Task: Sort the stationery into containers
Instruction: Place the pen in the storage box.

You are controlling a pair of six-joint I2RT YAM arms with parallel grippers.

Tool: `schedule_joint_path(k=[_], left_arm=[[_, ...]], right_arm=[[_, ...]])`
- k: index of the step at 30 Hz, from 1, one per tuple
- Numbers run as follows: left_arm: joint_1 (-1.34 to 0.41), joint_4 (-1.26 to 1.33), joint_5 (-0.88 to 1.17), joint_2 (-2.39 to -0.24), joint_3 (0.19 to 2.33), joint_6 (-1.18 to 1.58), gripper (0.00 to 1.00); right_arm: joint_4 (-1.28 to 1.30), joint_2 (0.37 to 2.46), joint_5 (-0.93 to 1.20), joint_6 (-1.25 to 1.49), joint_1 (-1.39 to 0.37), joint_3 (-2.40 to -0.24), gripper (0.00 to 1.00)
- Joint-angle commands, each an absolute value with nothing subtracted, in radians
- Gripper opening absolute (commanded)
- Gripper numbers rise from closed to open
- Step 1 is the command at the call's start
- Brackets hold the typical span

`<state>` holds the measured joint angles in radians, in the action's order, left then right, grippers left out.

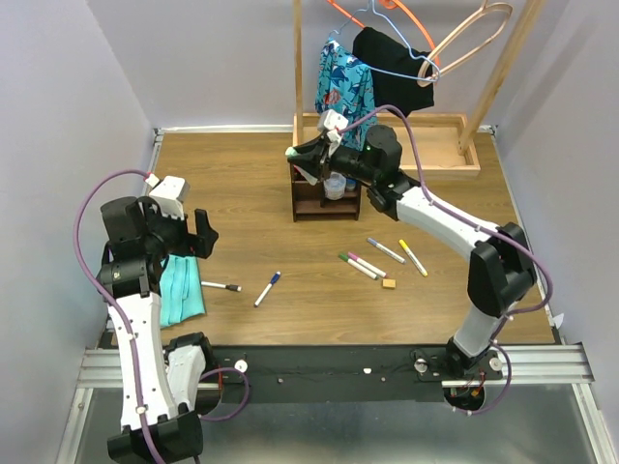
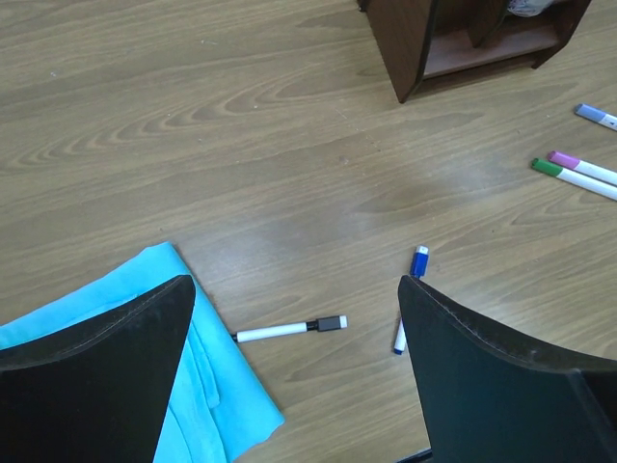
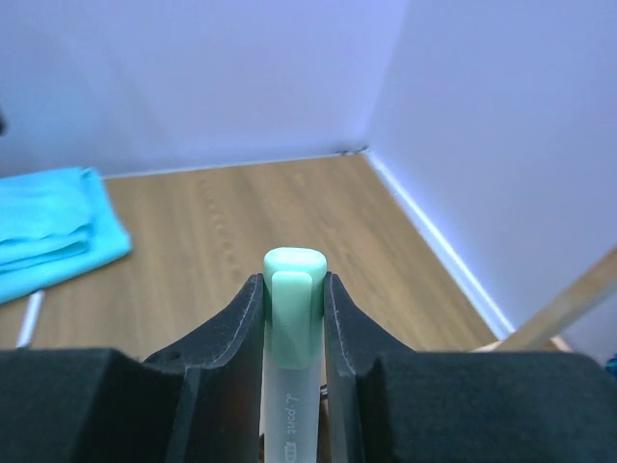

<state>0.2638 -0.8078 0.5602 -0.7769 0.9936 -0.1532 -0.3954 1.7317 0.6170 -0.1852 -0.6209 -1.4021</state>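
Note:
The right gripper will next move down and slightly outward into the organizer's far section beside the clear round tub (image 1: 335, 186), since the pale-green highlighter is already upright.
My right gripper (image 1: 300, 153) hovers over the dark brown organizer (image 1: 314, 205), shut on a pale-green highlighter (image 3: 294, 309) that stands upright between the fingers. A clear round tub (image 1: 335, 186) sits in the organizer. My left gripper (image 1: 203, 235) is open and empty above the table's left side. Below it lie a black-capped marker (image 2: 289, 330) and a blue-capped marker (image 2: 418, 262). Green-capped (image 1: 356, 266), pink-capped (image 1: 368, 264), purple-capped (image 1: 385, 250) and yellow-capped (image 1: 413, 257) markers and a tan eraser (image 1: 389, 283) lie right of centre.
A teal folded cloth (image 1: 179, 288) lies at the left, under my left arm. A wooden clothes rack with a light tray (image 1: 440, 164), hangers and garments stands at the back right. Walls close in the table on three sides.

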Motion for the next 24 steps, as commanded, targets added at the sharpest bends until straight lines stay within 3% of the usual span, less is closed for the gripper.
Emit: schedule_joint_path(k=[1, 8, 24], left_arm=[[0.282, -0.839, 0.574, -0.804, 1.043, -0.175, 0.95], [0.295, -0.879, 0.555, -0.836, 1.074, -0.202, 0.95], [0.295, -0.819, 0.537, -0.902, 1.023, -0.204, 0.94]], right_arm=[[-0.757, 1.793, 0.485, -0.129, -0.603, -1.329, 0.0], [-1.0, 1.902, 0.365, -0.109, -0.6, -1.296, 0.01], [-1.123, 2.063, 0.334, -0.115, -0.584, -1.279, 0.01]])
